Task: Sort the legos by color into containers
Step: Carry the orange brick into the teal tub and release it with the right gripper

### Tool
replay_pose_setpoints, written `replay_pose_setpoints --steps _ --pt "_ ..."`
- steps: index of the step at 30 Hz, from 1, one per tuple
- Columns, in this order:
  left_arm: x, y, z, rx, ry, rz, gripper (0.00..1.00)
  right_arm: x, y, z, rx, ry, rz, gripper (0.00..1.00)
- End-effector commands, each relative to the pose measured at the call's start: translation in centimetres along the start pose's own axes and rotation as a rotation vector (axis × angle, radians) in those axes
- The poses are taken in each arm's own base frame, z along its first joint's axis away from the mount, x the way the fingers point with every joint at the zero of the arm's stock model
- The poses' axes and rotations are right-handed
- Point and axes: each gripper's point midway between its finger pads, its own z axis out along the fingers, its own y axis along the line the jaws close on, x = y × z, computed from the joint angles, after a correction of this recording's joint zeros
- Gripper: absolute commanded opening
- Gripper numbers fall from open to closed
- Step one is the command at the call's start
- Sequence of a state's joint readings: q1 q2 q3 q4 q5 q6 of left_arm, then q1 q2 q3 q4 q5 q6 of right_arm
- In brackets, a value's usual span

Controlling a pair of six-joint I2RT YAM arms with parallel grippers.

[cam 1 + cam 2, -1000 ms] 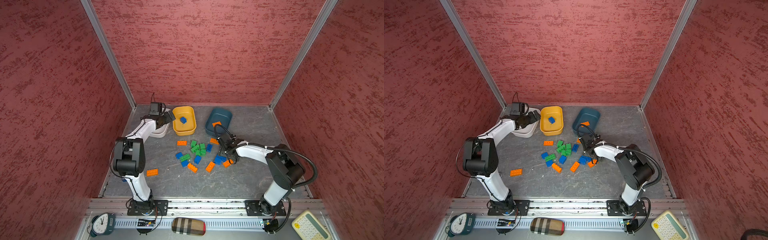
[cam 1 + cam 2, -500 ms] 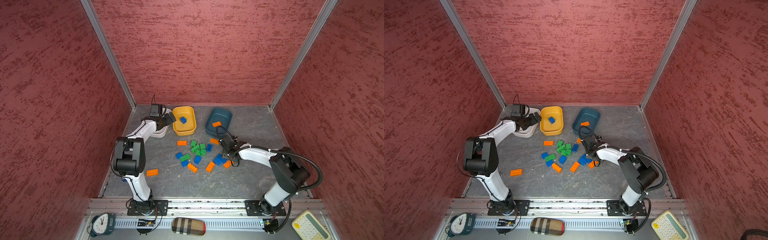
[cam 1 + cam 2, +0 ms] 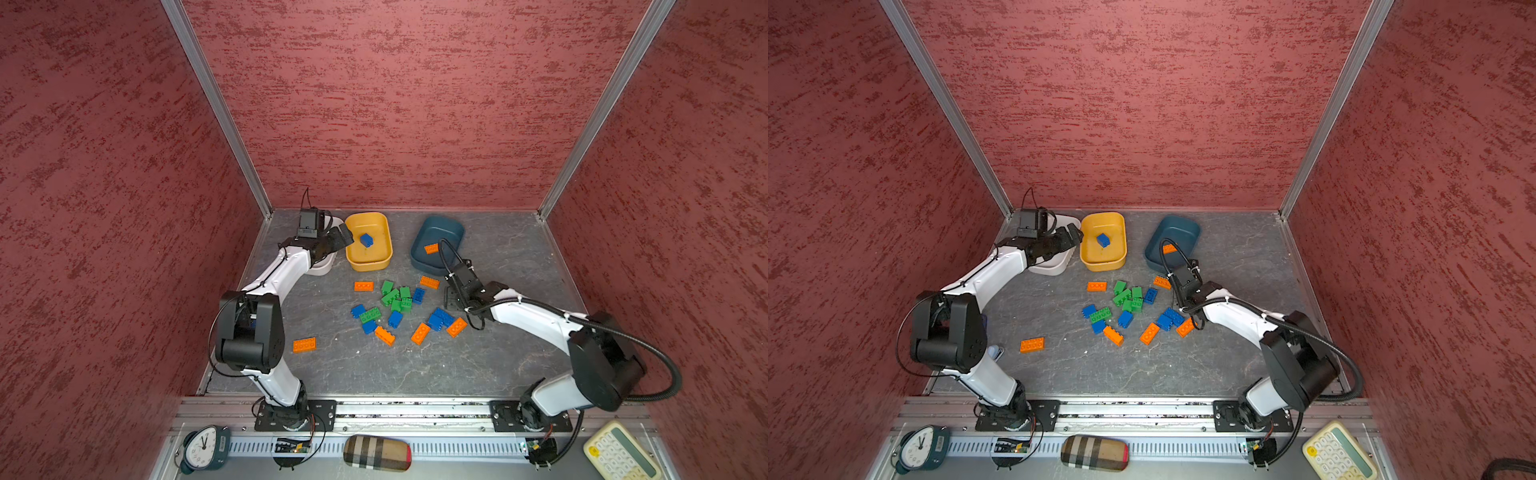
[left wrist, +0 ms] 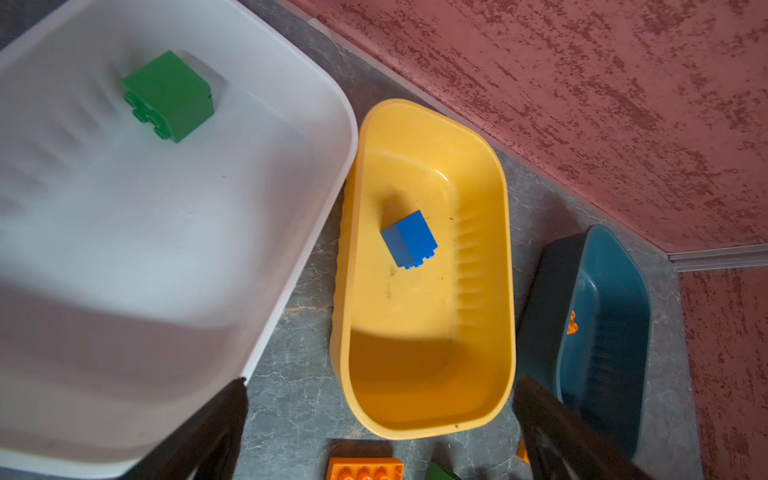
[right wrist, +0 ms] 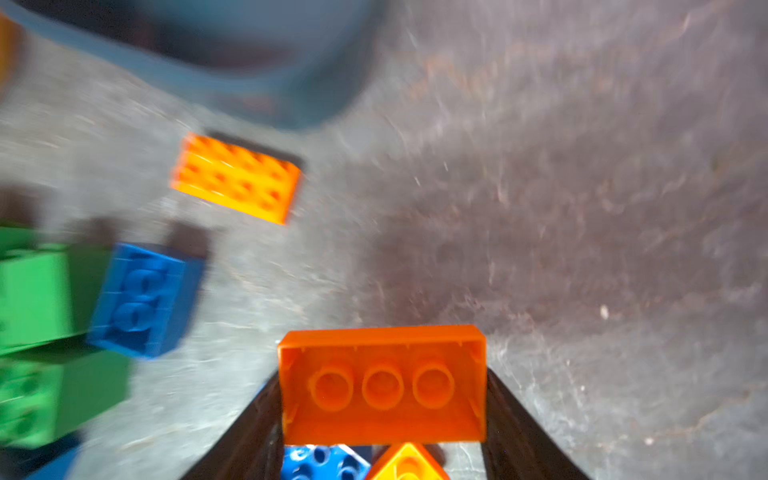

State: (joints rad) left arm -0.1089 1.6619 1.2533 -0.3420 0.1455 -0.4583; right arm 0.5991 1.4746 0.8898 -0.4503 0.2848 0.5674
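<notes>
The teal tub [image 3: 436, 226] [image 5: 256, 24] already holds an orange brick, so I will raise my right gripper outward over it and release the oblong orange brick inside.
Orange, blue and green legos [image 3: 395, 299] lie heaped mid-table in both top views. My right gripper [image 5: 382, 415] is shut on an oblong orange brick [image 5: 382, 384], its hollow underside facing the wrist camera; it hangs low at the heap's right edge [image 3: 451, 297], just in front of the teal tub [image 3: 436, 226], which holds an orange brick [image 3: 431, 248]. My left gripper [image 4: 380, 390] is open and holds nothing, above the gap between the white tub [image 4: 291, 232] and the yellow tub [image 4: 505, 291]. A green brick [image 4: 170, 95] lies in the white tub, a blue brick [image 4: 409, 245] in the yellow one.
A lone orange brick [image 3: 304, 345] lies front left of the heap. Red walls close in the table on three sides. On the front rail sit a clock [image 3: 203, 446], a plaid case [image 3: 376, 453] and a calculator [image 3: 621, 455].
The right jaws have narrowed onto the orange brick, with the gripper staying at the heap's right edge. The left arm has barely moved and stays open.
</notes>
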Motion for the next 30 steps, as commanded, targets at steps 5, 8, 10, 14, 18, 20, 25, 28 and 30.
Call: replay_pose_setpoints --steps 5,8,10,14,18,20,25,28,30 --pt "1.5 -2.1 -1.3 -0.013 -0.025 0.086 0.99 -10.3 4.4 -3.3 -0.284 -0.239 -0.081 0.56" --pt "2.4 -3.2 -1.5 0.017 -0.017 0.105 0.99 -13.5 5.9 -1.7 -0.365 -0.233 -0.106 0.56" --pt "3.0 -4.0 -1.7 0.039 -0.013 0.123 0.99 -15.2 6.6 0.2 -0.364 -0.202 -0.145 0.57" --pt "4.0 -5.6 -2.3 0.104 0.008 0.176 0.99 -16.6 6.1 5.1 -0.25 -0.085 -0.179 0.59" --pt "5.0 -6.6 -2.7 0.138 0.017 0.22 1.0 -17.8 4.7 9.0 -0.102 -0.048 -0.181 0.61" --pt "5.3 -6.9 -2.8 0.151 0.022 0.226 0.99 -18.6 4.5 10.5 -0.07 -0.06 -0.194 0.61" --pt "5.9 -7.9 -2.9 0.172 0.037 0.241 1.0 -20.8 4.5 13.8 -0.019 -0.067 -0.242 0.64" --pt "6.3 -8.7 -3.5 0.185 0.035 0.296 1.0 -21.7 4.3 13.6 0.014 -0.044 -0.261 0.79" --pt "6.7 -9.0 -3.8 0.188 0.034 0.324 1.0 -22.2 4.6 12.1 0.001 -0.058 -0.268 0.83"
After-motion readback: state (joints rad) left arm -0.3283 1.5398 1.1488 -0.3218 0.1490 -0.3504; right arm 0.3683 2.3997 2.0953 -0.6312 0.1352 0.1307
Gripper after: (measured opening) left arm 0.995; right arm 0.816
